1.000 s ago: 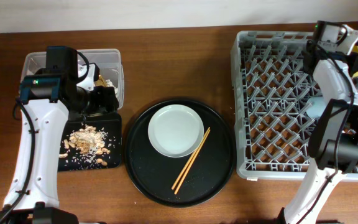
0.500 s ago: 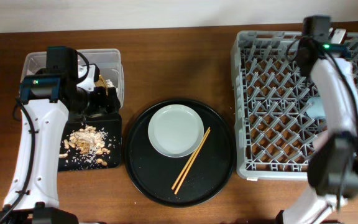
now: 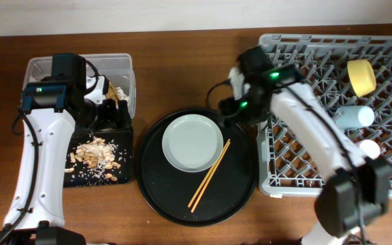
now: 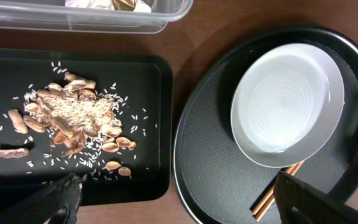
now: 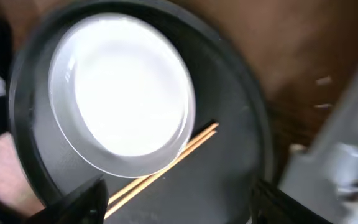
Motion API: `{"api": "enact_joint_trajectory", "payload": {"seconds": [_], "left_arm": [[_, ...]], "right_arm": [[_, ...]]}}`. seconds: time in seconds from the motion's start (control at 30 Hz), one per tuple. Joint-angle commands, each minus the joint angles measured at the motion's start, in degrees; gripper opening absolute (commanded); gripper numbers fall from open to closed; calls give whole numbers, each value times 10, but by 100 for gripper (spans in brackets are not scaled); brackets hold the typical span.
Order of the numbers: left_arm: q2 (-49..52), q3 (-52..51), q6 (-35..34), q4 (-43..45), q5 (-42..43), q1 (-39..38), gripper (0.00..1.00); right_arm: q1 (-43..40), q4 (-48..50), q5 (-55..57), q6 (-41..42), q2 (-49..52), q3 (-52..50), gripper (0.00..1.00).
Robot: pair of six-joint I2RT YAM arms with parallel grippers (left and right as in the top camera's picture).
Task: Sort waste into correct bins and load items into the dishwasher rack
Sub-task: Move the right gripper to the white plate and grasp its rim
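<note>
My right gripper goes down and left in the overhead view next, onto the plate's closest rim, rack-side by the chopsticks.
The pale grey-green plate (image 3: 192, 141) and the wooden chopsticks (image 3: 209, 175) lie on the round black tray (image 3: 162, 197). My right gripper (image 3: 229, 109) hangs open and empty over that tray's upper right rim. In its wrist view the plate (image 5: 126, 93) and chopsticks (image 5: 166, 165) lie below its fingers (image 5: 73, 202). My left gripper (image 3: 113, 117) stands open and empty between the clear tub (image 3: 46, 68) and the shallow black tray (image 3: 124, 173) with the food scraps (image 3: 94, 153). The grey rack (image 3: 305, 136) holds the yellow bowl (image 3: 361, 77), a blue cup (image 3: 354, 116) and a pale cup (image 3: 368, 148).
White tissue and a gold wrapper (image 4: 122, 4) lie in the clear tub (image 4: 79, 18). Rice and peanut shells (image 4: 67, 118) are spread over the black tray (image 4: 148, 162). The rack's left wall stands close beside the round tray. Bare wood shows along the back edge.
My right arm swung from the rack's far right corner to the round tray, leaving the yellow bowl in the rack, and its jaws opened. The left gripper stayed put and opened slightly wider.
</note>
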Motion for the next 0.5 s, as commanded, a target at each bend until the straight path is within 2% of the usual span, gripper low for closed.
{"api": "enact_joint_trajectory", "payload": {"seconds": [0.0,0.17,0.2,0.23,0.3,0.33,0.4,0.47], "left_arm": [[-1,1,-1,-2,-4,2,98],[-1,1,-1,-1,-4,2,98],[-1,1,-1,-1,-4,2,98],[-1,1,-1,0,-4,2,99],[-1,1,-1,-1,-4,2,99],[-1,1,-1,-1,-4,2,99],[-1,1,-1,0,-4,2,99],[-1,1,-1,-1,-4,2,99]], "right_arm": [[24,19,-9,36,70,-24,71],[49,42,-10,36,160,-24,64],[53,46,-10,36,169,-24,61],[57,51,-9,36,175,-24,56],[59,62,-8,36,179,-24,33],[59,63,-8,36,179,-24,27],[58,63,-8,36,179,-24,8],[54,60,-8,36,179,-23,4]]}}
